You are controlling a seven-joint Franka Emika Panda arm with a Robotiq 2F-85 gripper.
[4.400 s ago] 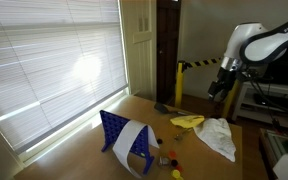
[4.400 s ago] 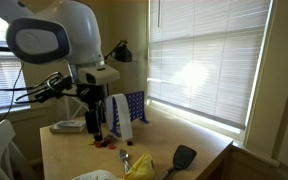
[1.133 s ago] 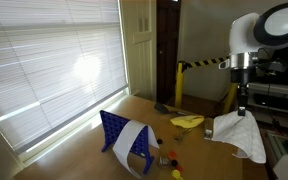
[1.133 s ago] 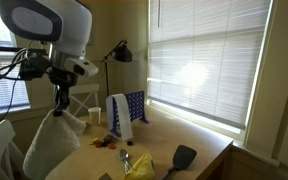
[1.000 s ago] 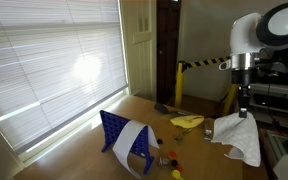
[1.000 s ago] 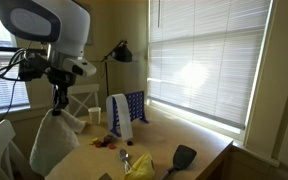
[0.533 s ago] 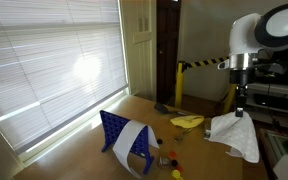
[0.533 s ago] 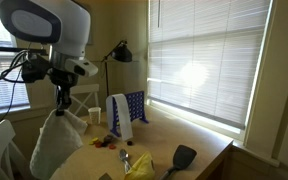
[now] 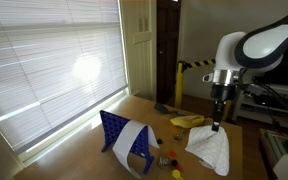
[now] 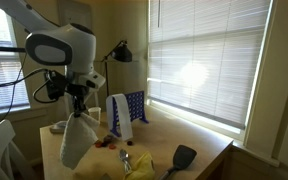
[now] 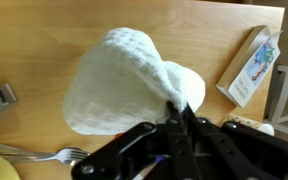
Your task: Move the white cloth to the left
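Observation:
My gripper will next go down toward the small bits and let go of the white cloth [image 9: 210, 149] on the tabletop beside them, because the cloth still hangs above the wooden table.
The white cloth [image 9: 210, 149] hangs in the air above the wooden table [image 9: 134, 110], pinched at its top by my gripper [image 9: 216, 127]. In an exterior view the same cloth [image 10: 77, 140] dangles from the gripper [image 10: 79, 113] over the table's near half. The wrist view looks straight down on the bunched cloth [image 11: 124, 80], with my gripper [image 11: 182, 110] shut on its edge and the black fingers [image 11: 174, 135] pressed together.
A blue rack with a white paper strip [image 9: 127, 143] stands on the table. A yellow item [image 9: 187, 121], a fork [image 11: 29, 154], small bits [image 9: 167, 158], a black spatula [image 10: 181, 157] and a small box [image 11: 251, 63] lie around. Blinds [image 9: 44, 60] line the window.
The arm has picked up the cloth, carried it sideways across the table and lowered a little. The gripper went from open to shut on the cloth.

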